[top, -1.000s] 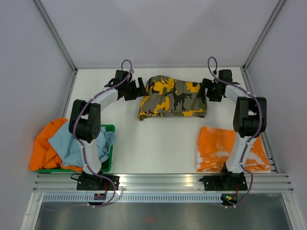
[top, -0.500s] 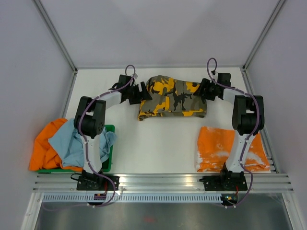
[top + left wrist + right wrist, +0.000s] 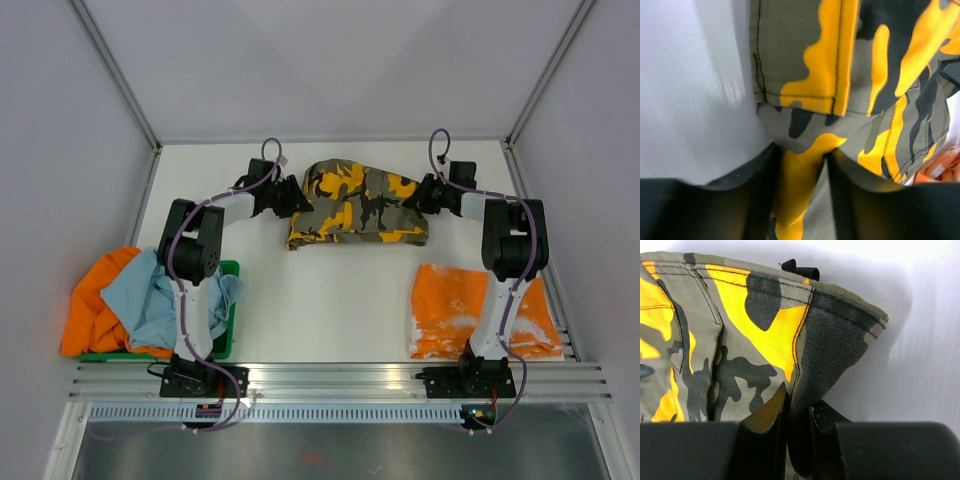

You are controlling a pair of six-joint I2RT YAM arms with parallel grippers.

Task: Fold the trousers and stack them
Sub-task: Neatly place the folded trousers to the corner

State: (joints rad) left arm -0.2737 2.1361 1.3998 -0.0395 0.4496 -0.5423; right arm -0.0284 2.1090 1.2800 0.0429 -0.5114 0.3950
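My right gripper rises next and carries the trousers point(image 3: 358, 203) back. It then lowers and releases them over the orange garment, folded for stacking.
The camouflage trousers point(image 3: 358, 203) lie folded into a short wide bundle at the back middle of the white table point(image 3: 330, 290). My left gripper point(image 3: 292, 197) is at the bundle's left end. In the left wrist view a thick fold of yellow and olive cloth point(image 3: 880, 75) fills the gap between the two black fingers of that gripper point(image 3: 801, 150). My right gripper point(image 3: 424, 195) is at the bundle's right end. In the right wrist view the gripper point(image 3: 799, 395) is pinched tight on the dark hemmed edge of the trousers point(image 3: 740, 330).
A folded orange garment point(image 3: 470, 310) lies at the front right beside the right arm's base. At the front left a green tray point(image 3: 228, 268) holds a light blue cloth point(image 3: 150, 300) and an orange cloth point(image 3: 95, 305). Grey walls close in both sides.
Both grippers have moved inward onto the two ends of the trousers, and their jaws have closed from wide open onto the cloth. The bundle itself has barely shifted.
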